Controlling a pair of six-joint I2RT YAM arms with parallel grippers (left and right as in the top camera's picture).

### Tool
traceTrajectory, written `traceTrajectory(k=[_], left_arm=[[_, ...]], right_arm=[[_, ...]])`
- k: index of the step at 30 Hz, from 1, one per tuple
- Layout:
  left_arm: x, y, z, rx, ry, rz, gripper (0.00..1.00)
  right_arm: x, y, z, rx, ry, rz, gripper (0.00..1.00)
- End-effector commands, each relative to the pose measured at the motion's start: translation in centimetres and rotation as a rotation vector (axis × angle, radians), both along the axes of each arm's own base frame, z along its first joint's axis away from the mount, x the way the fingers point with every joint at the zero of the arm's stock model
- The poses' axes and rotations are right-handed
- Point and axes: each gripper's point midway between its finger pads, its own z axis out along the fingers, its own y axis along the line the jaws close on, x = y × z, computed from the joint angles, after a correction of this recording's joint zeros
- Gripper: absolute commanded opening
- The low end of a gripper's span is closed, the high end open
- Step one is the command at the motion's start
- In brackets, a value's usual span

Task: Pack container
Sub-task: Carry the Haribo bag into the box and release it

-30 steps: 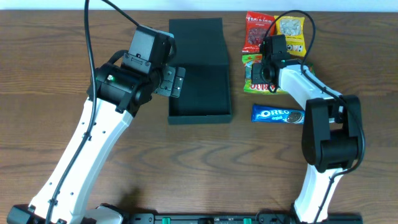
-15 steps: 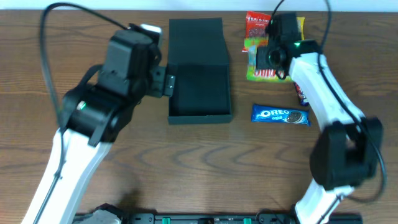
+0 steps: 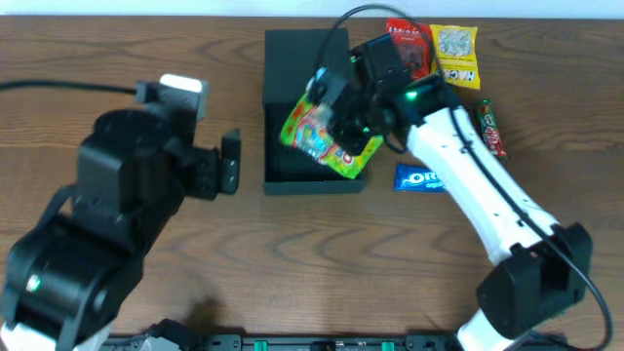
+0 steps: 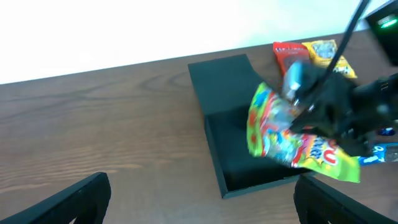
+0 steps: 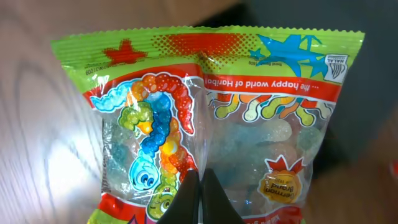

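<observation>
The right gripper turns the packet along the box's front side next, as one end overhangs the box's rim, and lowers it into the box's front half (image 3: 300,169) to release it.
The container (image 3: 302,54) is a dark box lying open at the table's back middle, its flap lid folded back. My right gripper (image 3: 341,122) is shut on a green gummy-candy packet (image 3: 322,132) and holds it tilted above the box's front half. In the right wrist view the fingertips (image 5: 199,175) pinch the packet (image 5: 236,118) along its middle seam, with the box (image 5: 367,93) dark behind it. My left gripper (image 3: 230,164) is open and holds nothing, just left of the box. Its view shows the box (image 4: 217,81) and the hanging packet (image 4: 286,134) ahead.
Snacks lie right of the box: a red packet (image 3: 408,44), a yellow packet (image 3: 455,54), a red bar (image 3: 492,127) and a blue Oreo pack (image 3: 421,178), partly under my right arm. My left arm's bulk fills the table's front left.
My right gripper has lifted the gummy packet from the snack group and carried it left over the box. My left arm has drawn back left, away from the box's edge.
</observation>
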Motion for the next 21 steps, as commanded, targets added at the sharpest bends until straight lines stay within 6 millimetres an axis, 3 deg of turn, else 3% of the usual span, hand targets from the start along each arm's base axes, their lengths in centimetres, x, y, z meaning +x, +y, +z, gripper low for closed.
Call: traceTrajectory(k=[1,8,15,16,17,18,21], left_arm=[[-1.2,0.9,0.9,0.015,-0.036,0.003,0.95],[-2.5,1.6,1.2,0.015,-0.047,0.010,0.95],[-2.5,1.6,1.2,0.030,-0.050,0.000,0.95],[-2.5,1.6,1.2,0.033,-0.051,-0.001,0.95],[-2.5,1.6,1.2,0.033,-0.051,-0.001,0.95],[-2.5,1.6,1.2,0.033,-0.051,-0.001,0.95],[-2.5,1.6,1.2,0.033,-0.051,-0.001,0.95]], right_arm=[[-0.7,1.5,-0.9,-0.012,-0.072,0.250,0.01],[-0.8,3.3,-4.7,0.040,0.011,0.321,0.01],[-1.1,4.6,-5.9,0.083,0.042,0.351,0.01],[-0.8,4.6,-5.8,0.082,0.029,0.349,0.28],[-0.5,4.7,-5.8,0.079,0.020,0.340,0.94],[-0.1,4.7,-5.7,0.078,0.010,0.324,0.99],[1.3,5.1,-4.9,0.103,-0.009,0.232,0.99]])
